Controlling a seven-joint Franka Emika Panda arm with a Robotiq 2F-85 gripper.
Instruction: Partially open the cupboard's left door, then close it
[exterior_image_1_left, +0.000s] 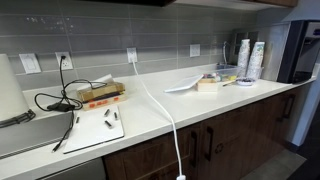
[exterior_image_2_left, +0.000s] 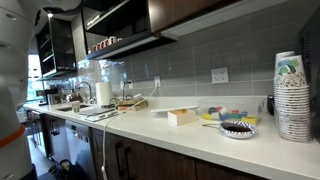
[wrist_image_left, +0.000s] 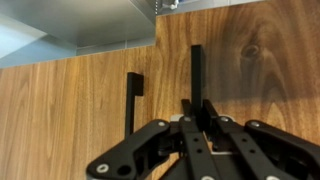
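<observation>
My gripper holds the door, which stands out past its neighbour (wrist_image_left: 70, 110). Next, it will push outward to the cupboard's front, which lies outward of it, and let go of the black handle (wrist_image_left: 196, 75).
The wrist view shows two wooden cupboard doors side by side, each with a black vertical bar handle. One handle (wrist_image_left: 133, 100) is free. My gripper (wrist_image_left: 198, 112) is shut on the other handle (wrist_image_left: 197, 65), with one finger on each side of the bar. The seam between the doors (wrist_image_left: 158, 70) runs just beside it. The held door (wrist_image_left: 260, 70) reaches higher in the picture than its neighbour (wrist_image_left: 70, 110). I cannot tell how far it stands open. The gripper is out of sight in both exterior views; only part of the white robot (exterior_image_2_left: 10, 70) shows.
A grey surface (wrist_image_left: 80, 20) borders the doors at the picture's top. The long white counter (exterior_image_1_left: 200, 100) carries a cutting board (exterior_image_1_left: 98, 127), cables, a box (exterior_image_1_left: 100, 95), plates and stacked paper cups (exterior_image_2_left: 292, 95). Dark lower cupboards (exterior_image_1_left: 225, 140) run beneath it.
</observation>
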